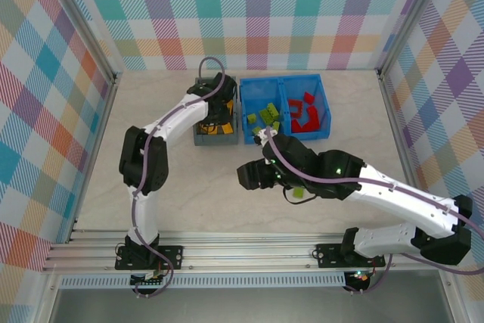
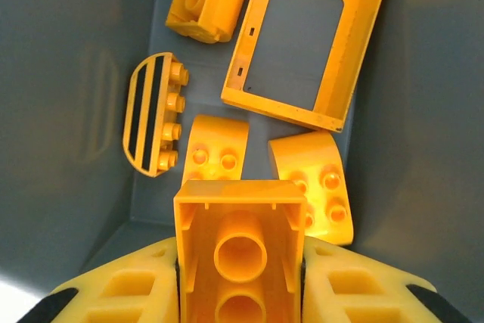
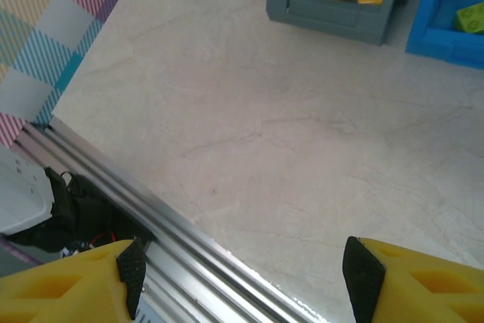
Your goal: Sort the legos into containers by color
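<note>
The other yellow legos are already at the bottom of the grey bin. My left gripper should next move down toward the bottom of the bin and let go of the yellow brick there.
My left gripper is shut on a yellow brick, hollow side toward the camera, and hangs inside the dark grey bin. Several yellow legos lie on that bin's floor, among them a hollow frame and a round piece. From above, the left gripper sits over the grey bin. The blue bin holds green legos on its left and red legos on its right. My right gripper is open and empty above bare table. A green lego lies under the right arm.
The aluminium rail along the table's near edge runs just below the right gripper. In the right wrist view the grey bin and the blue bin stand at the far side. Checked walls enclose the table.
</note>
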